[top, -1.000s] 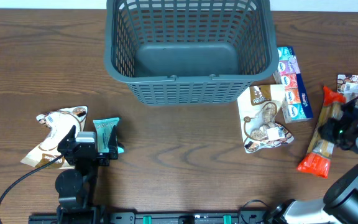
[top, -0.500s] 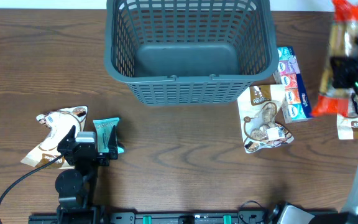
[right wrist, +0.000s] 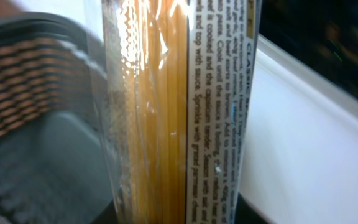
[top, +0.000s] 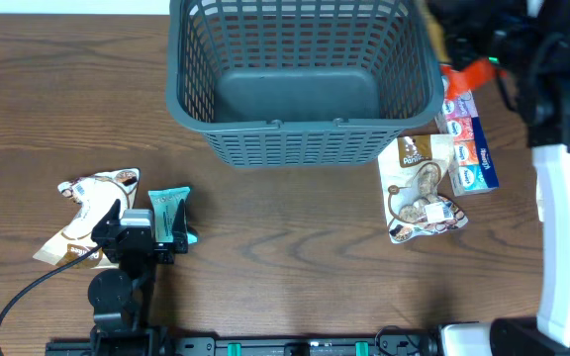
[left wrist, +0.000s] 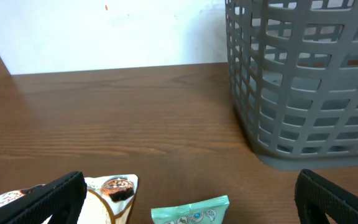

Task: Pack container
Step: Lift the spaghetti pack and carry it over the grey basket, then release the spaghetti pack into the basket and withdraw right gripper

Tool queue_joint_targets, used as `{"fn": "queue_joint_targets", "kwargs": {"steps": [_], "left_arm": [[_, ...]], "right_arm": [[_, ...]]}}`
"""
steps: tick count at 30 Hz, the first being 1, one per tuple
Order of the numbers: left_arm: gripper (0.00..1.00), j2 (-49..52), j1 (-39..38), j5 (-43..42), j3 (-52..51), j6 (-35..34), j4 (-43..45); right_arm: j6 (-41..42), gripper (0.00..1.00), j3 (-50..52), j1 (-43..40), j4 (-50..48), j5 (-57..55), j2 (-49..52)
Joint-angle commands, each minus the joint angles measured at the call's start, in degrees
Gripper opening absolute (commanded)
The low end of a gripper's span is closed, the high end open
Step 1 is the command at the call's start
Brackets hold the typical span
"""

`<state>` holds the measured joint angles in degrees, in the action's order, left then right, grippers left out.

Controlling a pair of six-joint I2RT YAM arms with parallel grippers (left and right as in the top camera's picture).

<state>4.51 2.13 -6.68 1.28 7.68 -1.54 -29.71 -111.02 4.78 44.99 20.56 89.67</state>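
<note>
My right gripper moves down and to the left in the overhead view to the container's bare bottom next, then lowers and releases the packet.
The container [top: 300, 127] is a large grey-green slotted basket at the back centre of the table, seen also in the left wrist view [left wrist: 303, 81] and blurred in the right wrist view [right wrist: 30, 93]. My right gripper [top: 478, 44] hangs over its right rim, shut on a long clear spaghetti packet [right wrist: 173, 112] whose red end [top: 473, 72] shows overhead. My left gripper [top: 149, 220] rests open at the front left, its fingers [left wrist: 42, 199] straddling a teal packet [left wrist: 191, 211] with nothing held.
A white-and-brown snack pouch [top: 92, 208] lies left of the teal packet [top: 171, 210]. Another brown-and-white pouch [top: 422, 188] and a colourful box [top: 466, 133] lie right of the container. The right arm's white body [top: 567, 247] covers the table's right edge.
My right gripper lifted the spaghetti packet off the table at the right and carried it back and left to the container's right rim. The left arm stayed still.
</note>
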Motion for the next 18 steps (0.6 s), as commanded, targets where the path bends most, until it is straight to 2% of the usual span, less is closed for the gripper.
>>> {"fn": "queue_joint_targets", "kwargs": {"steps": [1, 10, 13, 15, 18], "left_arm": [[0.99, 0.22, -0.24, -0.83, -0.94, -0.07, -1.88], [0.99, 0.22, -0.24, -0.83, -0.94, -0.09, -1.88], [0.99, 0.22, -0.24, -0.85, -0.94, -0.5, -1.88], [0.98, 0.22, -0.24, -1.03, -0.94, -0.74, -1.88], [0.99, 0.22, -0.24, -1.49, -0.94, -0.76, -1.88]], "right_arm": [[-9.57, 0.01, -6.12, 6.91, 0.72, 0.83, 3.85], [-25.99, 0.01, -6.73, 17.97, 4.37, 0.81, 15.06], [-26.93, 0.02, -6.73, 18.97, 6.19, 0.92, 19.98], [-26.88, 0.1, -6.73, 19.17, 7.19, 0.87, 23.06], [-26.43, 0.11, -6.73, 19.17, 7.93, 0.63, 25.68]]}}
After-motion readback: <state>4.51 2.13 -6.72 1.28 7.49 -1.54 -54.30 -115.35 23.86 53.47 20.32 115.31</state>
